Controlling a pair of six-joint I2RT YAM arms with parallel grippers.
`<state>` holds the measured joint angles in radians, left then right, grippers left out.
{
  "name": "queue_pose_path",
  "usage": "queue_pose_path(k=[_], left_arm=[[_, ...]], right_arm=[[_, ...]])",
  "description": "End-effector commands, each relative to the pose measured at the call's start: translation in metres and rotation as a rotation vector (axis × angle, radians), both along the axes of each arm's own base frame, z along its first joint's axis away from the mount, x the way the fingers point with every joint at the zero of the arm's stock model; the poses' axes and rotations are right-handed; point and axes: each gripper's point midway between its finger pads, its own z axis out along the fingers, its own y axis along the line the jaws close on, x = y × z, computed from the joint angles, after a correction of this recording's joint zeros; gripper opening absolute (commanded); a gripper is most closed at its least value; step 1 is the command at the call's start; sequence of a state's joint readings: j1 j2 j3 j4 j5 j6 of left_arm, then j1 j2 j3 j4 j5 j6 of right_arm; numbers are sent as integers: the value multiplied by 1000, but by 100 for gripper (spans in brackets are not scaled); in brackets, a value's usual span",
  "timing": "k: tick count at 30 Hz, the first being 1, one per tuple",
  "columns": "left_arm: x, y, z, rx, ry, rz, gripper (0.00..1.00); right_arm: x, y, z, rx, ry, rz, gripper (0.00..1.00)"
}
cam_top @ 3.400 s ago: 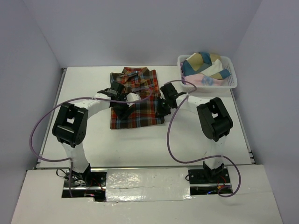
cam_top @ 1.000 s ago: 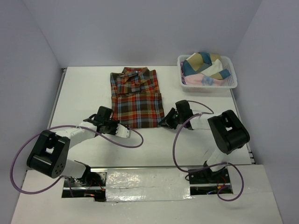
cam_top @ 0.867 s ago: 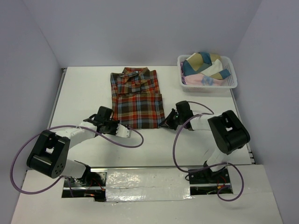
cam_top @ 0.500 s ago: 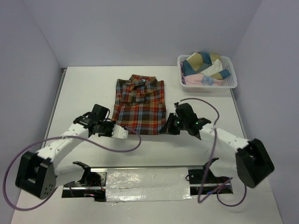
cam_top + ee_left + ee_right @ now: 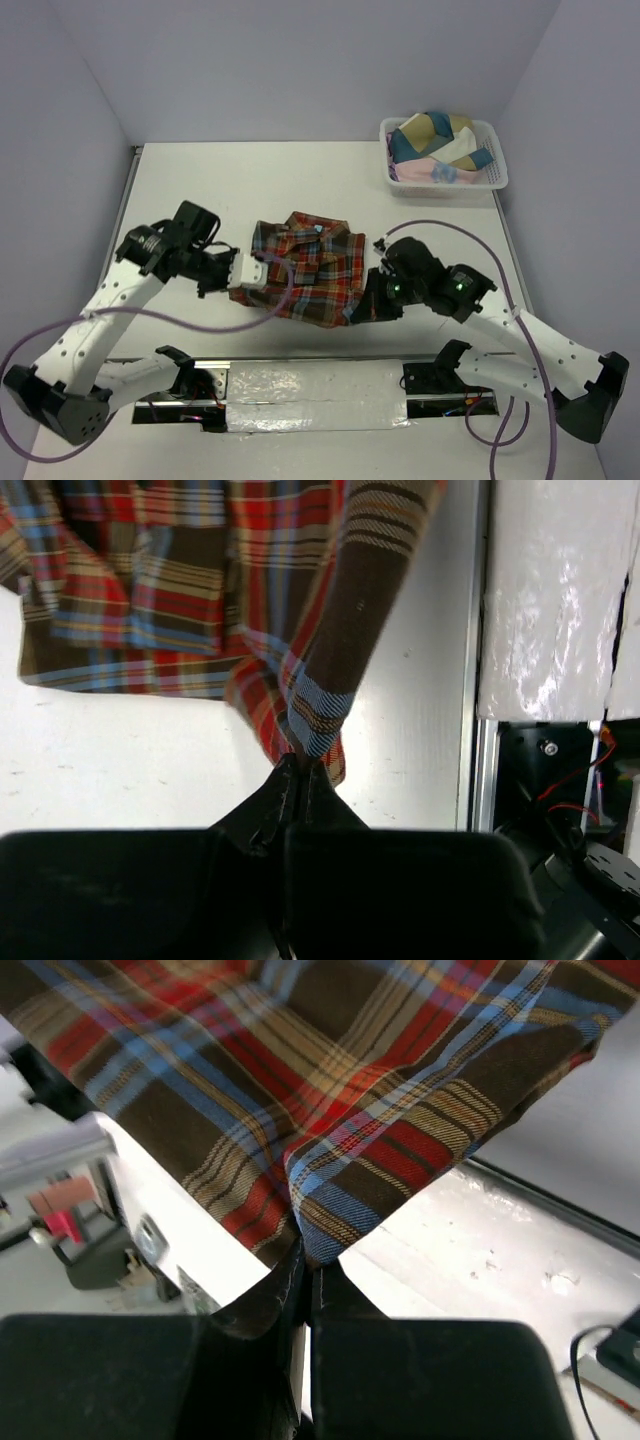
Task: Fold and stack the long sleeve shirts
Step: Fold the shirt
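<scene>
My right gripper will move the shirt's pinched near corner outward over the shirt's far corner [image 5: 357, 240] beside the collar and release it, as the far corner lies outward on the table.
The red-orange, brown and blue plaid long sleeve shirt [image 5: 308, 262] hangs lifted over the near middle of the table, collar end sagging toward the far side. My left gripper [image 5: 238, 290] is shut on its near left corner, and the pinched cloth [image 5: 318, 705] rises from the closed fingertips [image 5: 300, 767] in the left wrist view. My right gripper [image 5: 356, 311] is shut on the near right corner. In the right wrist view the plaid shirt [image 5: 330, 1070] spreads up from that gripper [image 5: 308, 1258]. Other shirts are not clearly identifiable.
A white slotted basket [image 5: 500, 177] at the back right holds several folded cloths [image 5: 435, 135] in teal, tan and pink. A shiny foil-covered strip [image 5: 310, 385] runs along the near edge between the arm bases. Purple cables [image 5: 420, 228] loop beside both arms.
Both grippers closed on the shirt's near corners, then lifted it and drew it toward the near edge. The shirt has left the far middle of the table and now hangs crumpled.
</scene>
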<state>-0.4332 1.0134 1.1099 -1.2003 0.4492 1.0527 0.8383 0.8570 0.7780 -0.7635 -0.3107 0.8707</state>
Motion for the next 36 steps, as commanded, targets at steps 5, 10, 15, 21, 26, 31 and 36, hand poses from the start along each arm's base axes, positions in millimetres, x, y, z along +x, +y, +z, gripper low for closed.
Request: queue_pose_path(k=[5,10,15,21,26,31,36], left_arm=[[55,-4,5,-41,256,308,0],[117,7,3,-78,255,465,0],[178,9,-2,-127,260,588,0],[213,6,-29,-129,281,632,0],[242,5,-48,-136,283,697,0],[266,6,-68,-134,276,747,1],[284,10,-93,-110,276,813,7]], right_arm=[[57,-30,22,-64,-31,-39,0],[112,-27,13,-32,-38,-54,0],[183,-42,16,18,-79,-173,0],[227,-43,-5,38,-38,-207,0],[267,-47,-19,40,-31,-269,0],[305,-51,-36,25,-25,-337,0],[330,-55,-61,-21,-4,-386,7]])
